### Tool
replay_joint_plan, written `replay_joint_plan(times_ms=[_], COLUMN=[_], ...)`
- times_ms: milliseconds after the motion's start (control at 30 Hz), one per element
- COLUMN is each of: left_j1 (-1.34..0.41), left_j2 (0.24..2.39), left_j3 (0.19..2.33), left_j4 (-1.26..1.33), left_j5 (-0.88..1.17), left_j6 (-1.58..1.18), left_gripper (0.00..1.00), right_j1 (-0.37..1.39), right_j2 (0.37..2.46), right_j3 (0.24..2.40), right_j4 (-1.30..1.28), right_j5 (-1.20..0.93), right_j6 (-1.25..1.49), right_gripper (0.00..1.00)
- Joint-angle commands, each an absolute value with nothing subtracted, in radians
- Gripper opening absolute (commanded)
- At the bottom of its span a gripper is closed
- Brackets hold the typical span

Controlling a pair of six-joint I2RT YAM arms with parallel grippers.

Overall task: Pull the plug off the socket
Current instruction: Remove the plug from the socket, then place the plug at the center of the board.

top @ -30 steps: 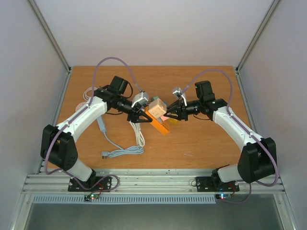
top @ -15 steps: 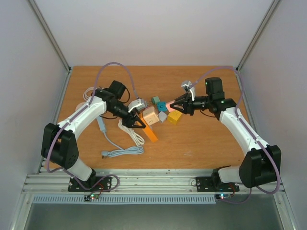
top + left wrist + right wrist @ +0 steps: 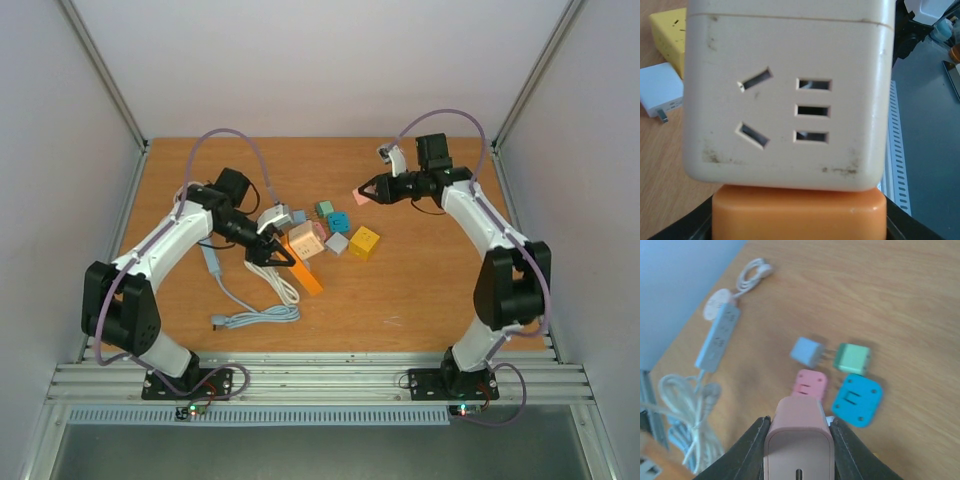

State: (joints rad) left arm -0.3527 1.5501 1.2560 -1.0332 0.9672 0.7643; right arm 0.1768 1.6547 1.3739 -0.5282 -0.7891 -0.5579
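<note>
My right gripper will next lower the pink plug onto the bare tabletop (image 3: 365, 210) (image 3: 927, 412) beside the blue plug to let go of it, because the plug already hangs clear of the socket.
My left gripper (image 3: 283, 252) is shut on the socket, a beige cube (image 3: 305, 240) with an orange bar (image 3: 311, 279) under it, held up in the air at the table's middle left. In the left wrist view the beige socket face (image 3: 785, 95) fills the frame, its slots empty, and the orange part (image 3: 800, 215) sits between my fingers. My right gripper (image 3: 368, 190) is shut on the pink plug (image 3: 360, 195) and holds it in the air at the back right, well apart from the socket. In the right wrist view the pink plug (image 3: 799, 440) sits between the black fingers (image 3: 747, 447).
Loose cubes and plugs lie mid-table: yellow (image 3: 364, 242), blue (image 3: 339, 222), teal (image 3: 324, 209), grey (image 3: 337, 243). The right wrist view shows a pink cube (image 3: 810, 384) and a light blue plug (image 3: 807, 351). A power strip (image 3: 213, 260) and coiled white cables (image 3: 285, 287) lie at the left.
The pink plug has come off the socket. My right gripper carried it back and to the right. My left gripper drew the socket slightly left and lower.
</note>
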Motion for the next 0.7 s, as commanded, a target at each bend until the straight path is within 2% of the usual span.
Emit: replay_joint_plan(times_ms=[0, 200, 433, 600, 667], left_j1=[-0.330, -0.329, -0.329, -0.328, -0.329], left_j2=[1.504, 1.499, 1.482, 1.474, 1.476], left_j3=[1.251, 1.235, 1.204, 1.189, 1.187], left_j4=[-1.060, -1.039, -1.016, -0.994, -0.990], left_j5=[1.059, 1.065, 1.063, 1.050, 1.055], left_j6=[0.832, 0.841, 0.835, 0.823, 0.818], left_gripper=[0.00, 0.00, 0.00, 0.01, 0.00], right_j1=[0.157, 0.149, 0.143, 0.134, 0.133], right_j2=[1.799, 2.054, 2.258, 2.306, 2.315], right_j3=[1.491, 1.705, 1.916, 1.926, 1.921], right_j4=[-0.608, -0.701, -0.841, -0.846, -0.845], right_j5=[-0.700, -0.735, -0.784, -0.799, -0.784], right_j6=[-0.508, -0.497, -0.499, -0.476, -0.473], right_gripper=[0.01, 0.01, 0.01, 0.01, 0.07])
